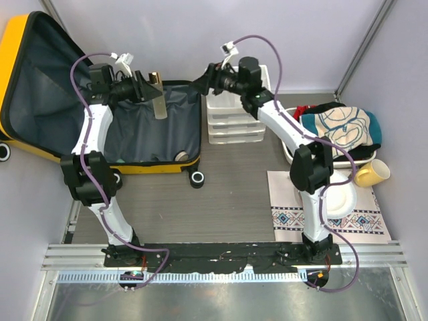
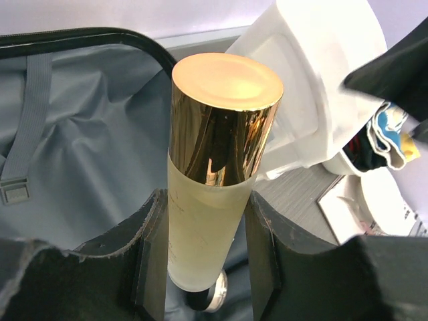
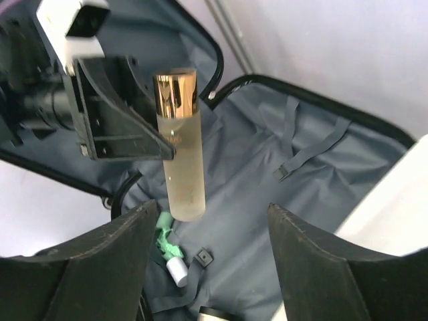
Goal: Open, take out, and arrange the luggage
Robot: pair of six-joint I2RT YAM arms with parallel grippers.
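Note:
The right gripper slides to its left in the top view next, around the bottle's gold cap there, because it clears the left gripper's fingers.
The yellow luggage point(image 1: 17, 60) lies open at the back left, its dark grey lining point(image 1: 144, 134) showing. My left gripper point(image 1: 148, 90) is shut on a frosted bottle with a gold cap point(image 1: 158, 93) and holds it above the open case. The bottle fills the left wrist view point(image 2: 214, 167) between the fingers point(image 2: 150, 254). My right gripper point(image 1: 199, 83) is open and empty, just right of the bottle, over the case's right edge. In the right wrist view the bottle point(image 3: 180, 154) hangs ahead of the open fingers point(image 3: 314, 261). A green tube with a white cap point(image 3: 167, 251) lies in the lining.
A white drawer organizer point(image 1: 234, 114) stands right of the case. A white basin point(image 1: 294, 157) with clothes point(image 1: 341, 130) sits at the right, with a yellow mug point(image 1: 372, 174) and a white plate point(image 1: 348, 197) on a patterned mat point(image 1: 368, 224). A round jar point(image 1: 181, 156) lies in the case.

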